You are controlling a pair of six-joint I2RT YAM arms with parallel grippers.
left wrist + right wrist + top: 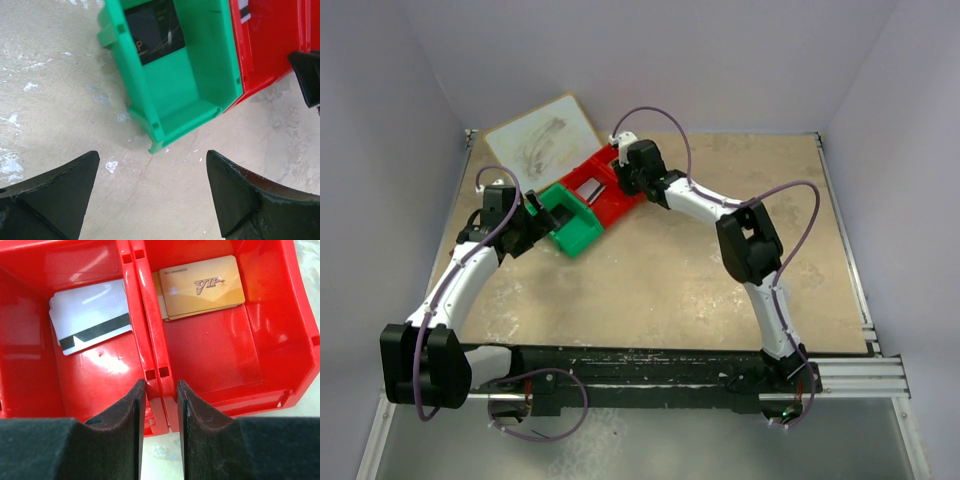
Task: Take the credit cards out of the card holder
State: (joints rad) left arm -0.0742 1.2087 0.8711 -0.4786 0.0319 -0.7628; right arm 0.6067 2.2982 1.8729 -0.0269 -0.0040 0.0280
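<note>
The bins' joined sides (622,185) (160,389) come back and to the right in the top view next, turned straight by my right gripper. The bins sit slanted beside the white board.
The card holder is not in any view. Two red bins (215,360) stand side by side. The left one holds a white card with a black stripe (92,315), the right one a stack of cards with a gold VIP card (205,287) on top. My right gripper (161,382) straddles the two joined inner walls at their near end, one finger pressed against each side. A green bin (190,95) next to the red ones holds a dark card (155,30). My left gripper (152,154) hangs open over bare table just before the green bin's corner.
In the top view the green bin (575,225) and red bins (610,195) sit in a slanted row at the table's back left. A white board (542,140) lies behind them. Grey walls close in the table on three sides.
</note>
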